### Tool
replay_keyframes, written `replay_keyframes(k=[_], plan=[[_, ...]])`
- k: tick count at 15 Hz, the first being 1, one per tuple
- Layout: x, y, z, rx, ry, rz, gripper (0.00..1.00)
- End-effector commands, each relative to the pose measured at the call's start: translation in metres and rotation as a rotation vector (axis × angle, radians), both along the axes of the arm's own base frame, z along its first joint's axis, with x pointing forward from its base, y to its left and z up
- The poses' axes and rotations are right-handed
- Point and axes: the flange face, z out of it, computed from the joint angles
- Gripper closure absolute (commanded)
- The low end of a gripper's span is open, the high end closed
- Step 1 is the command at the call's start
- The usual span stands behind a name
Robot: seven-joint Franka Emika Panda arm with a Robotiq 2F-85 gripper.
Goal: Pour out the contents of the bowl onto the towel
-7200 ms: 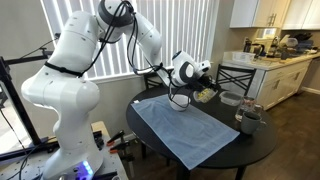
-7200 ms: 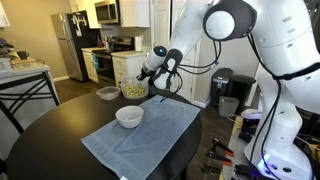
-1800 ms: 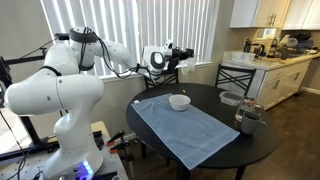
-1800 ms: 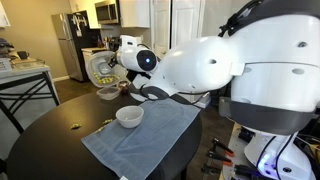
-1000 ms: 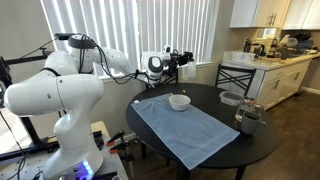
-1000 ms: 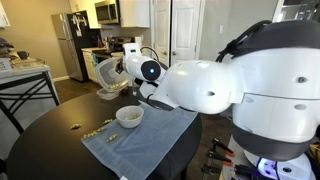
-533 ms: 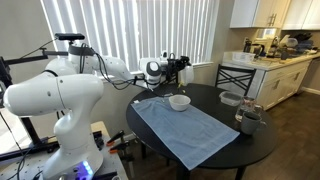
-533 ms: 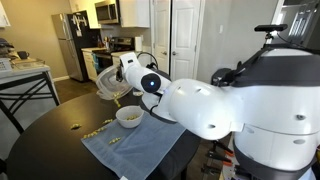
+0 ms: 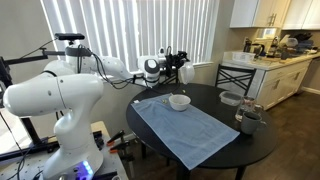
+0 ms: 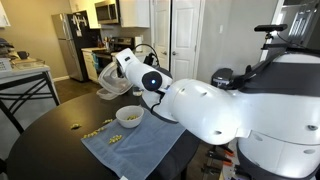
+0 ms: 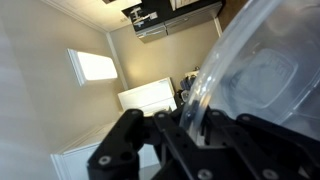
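The bare towel beside the white bowl is below my gripper. My gripper needs to move down there next, turn the tilted clear bowl level and let go of the clear bowl's rim.
My gripper is shut on the rim of a clear plastic bowl and holds it tilted in the air above the far side of the table. The gripper shows beyond the table's rim; the held bowl also shows in an exterior view. The pale blue-grey towel lies spread on the round dark table and shows in both exterior views. Little yellow pieces lie scattered at the towel's edge, partly on the table. A stray piece lies farther off on the table.
A white bowl stands on the towel's far end, also in an exterior view. Another clear bowl and a dark mug stand near the table's edge. A chair stands behind the table. My arm fills much of one view.
My gripper has lifted the tilted clear bowl. The yellow pieces at the towel's edge have come out of the clear bowl.
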Motion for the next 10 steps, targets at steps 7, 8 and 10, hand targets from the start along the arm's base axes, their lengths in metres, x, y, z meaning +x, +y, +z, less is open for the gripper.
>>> replay_keyframes(k=[7,8,10], plan=[[-0.013,-0.094,-0.017,-0.104,0.08,-0.191,0.98],[-0.015,-0.116,-0.029,-0.09,0.097,-0.23,0.98],[-0.019,-0.16,-0.055,-0.014,0.198,-0.304,0.98]])
